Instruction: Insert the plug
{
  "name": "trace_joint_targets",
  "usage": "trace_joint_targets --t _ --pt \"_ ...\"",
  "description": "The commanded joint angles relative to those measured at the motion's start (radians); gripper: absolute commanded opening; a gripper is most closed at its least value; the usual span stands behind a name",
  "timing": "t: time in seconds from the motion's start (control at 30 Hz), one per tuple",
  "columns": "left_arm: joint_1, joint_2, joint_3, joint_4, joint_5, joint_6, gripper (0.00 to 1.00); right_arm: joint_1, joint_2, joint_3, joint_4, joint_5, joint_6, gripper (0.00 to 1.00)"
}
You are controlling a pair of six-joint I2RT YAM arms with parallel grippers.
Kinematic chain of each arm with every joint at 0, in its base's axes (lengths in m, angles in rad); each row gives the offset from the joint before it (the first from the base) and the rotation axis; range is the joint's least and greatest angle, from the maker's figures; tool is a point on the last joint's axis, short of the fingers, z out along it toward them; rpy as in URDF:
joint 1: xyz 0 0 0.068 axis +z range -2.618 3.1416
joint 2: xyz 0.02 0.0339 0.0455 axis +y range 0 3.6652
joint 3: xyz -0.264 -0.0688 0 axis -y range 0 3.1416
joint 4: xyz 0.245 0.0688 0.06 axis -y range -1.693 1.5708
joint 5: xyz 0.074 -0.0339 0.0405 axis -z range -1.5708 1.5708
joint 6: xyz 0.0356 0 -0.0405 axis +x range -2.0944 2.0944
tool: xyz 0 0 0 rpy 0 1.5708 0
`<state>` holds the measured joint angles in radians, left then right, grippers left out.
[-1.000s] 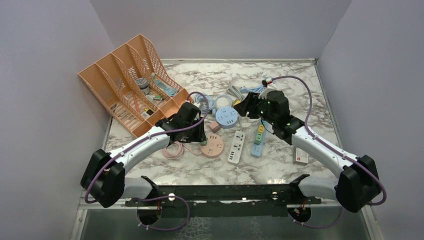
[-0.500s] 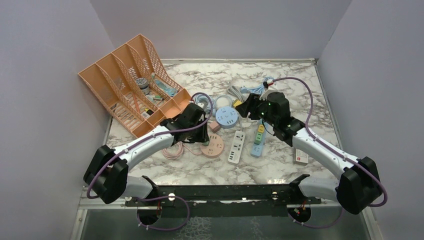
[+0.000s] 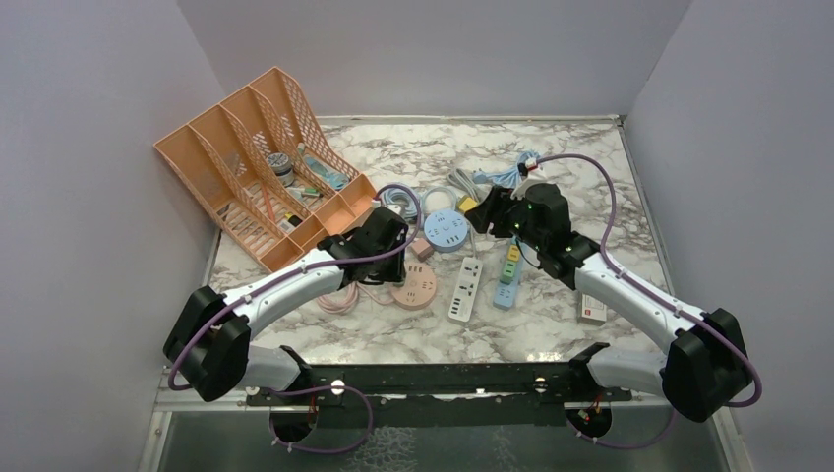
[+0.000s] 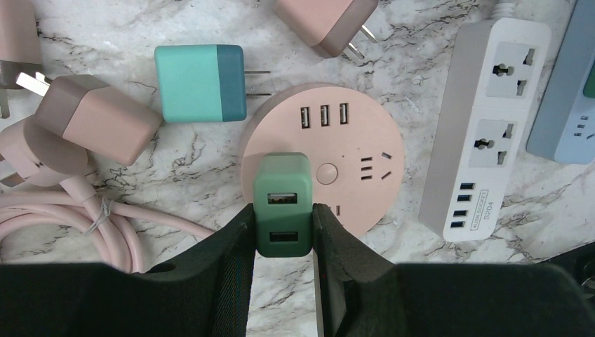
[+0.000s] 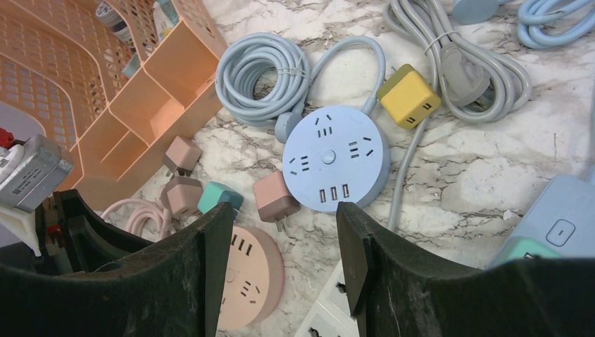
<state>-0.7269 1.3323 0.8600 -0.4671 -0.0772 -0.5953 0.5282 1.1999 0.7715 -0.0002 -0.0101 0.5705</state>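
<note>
I will lower the green plug [image 4: 282,203] with my left gripper next and then release it, as it stands upright over the left part of the pink hub.
My left gripper [image 4: 282,235] is shut on a green USB charger plug [image 4: 282,203], held upright over the near left part of the round pink socket hub [image 4: 330,158]. Whether its prongs are in the hub is hidden. In the top view the left gripper [image 3: 387,258] hovers at the pink hub [image 3: 418,285]. My right gripper [image 5: 284,263] is open and empty, held above the table near the round blue socket hub [image 5: 335,158]; in the top view it [image 3: 484,214] sits just right of that hub [image 3: 446,231].
A white power strip [image 4: 484,119] lies right of the pink hub, a blue strip [image 3: 508,275] beyond it. Loose teal [image 4: 200,83] and pink [image 4: 98,119] plugs, a yellow plug [image 5: 409,96], coiled cables [image 5: 263,70] and an orange file rack [image 3: 261,162] surround them.
My left gripper has moved slightly down with the green plug, settling over the pink hub. The right gripper has barely moved.
</note>
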Motion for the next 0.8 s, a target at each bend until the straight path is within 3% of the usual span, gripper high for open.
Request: trace_joint_targets --t 0.0,0.23,0.5,0.77 --pt "0.002 -0.002 -0.008 -0.059 -0.045 0.007 0.11 -0.001 -0.030 -0.020 0.014 0.026 -0.013 0.56" --pt "-0.034 0.020 -0.007 -0.054 -0.082 -0.005 0.11 -0.001 -0.029 -0.030 0.019 0.028 -0.009 0.56" --pt "-0.160 0.116 -0.003 -0.062 -0.248 -0.014 0.11 -0.001 -0.033 -0.030 0.014 0.041 -0.014 0.56" --pt "-0.167 0.181 -0.062 -0.044 -0.219 -0.060 0.02 0.000 -0.030 -0.031 0.019 0.039 -0.017 0.56"
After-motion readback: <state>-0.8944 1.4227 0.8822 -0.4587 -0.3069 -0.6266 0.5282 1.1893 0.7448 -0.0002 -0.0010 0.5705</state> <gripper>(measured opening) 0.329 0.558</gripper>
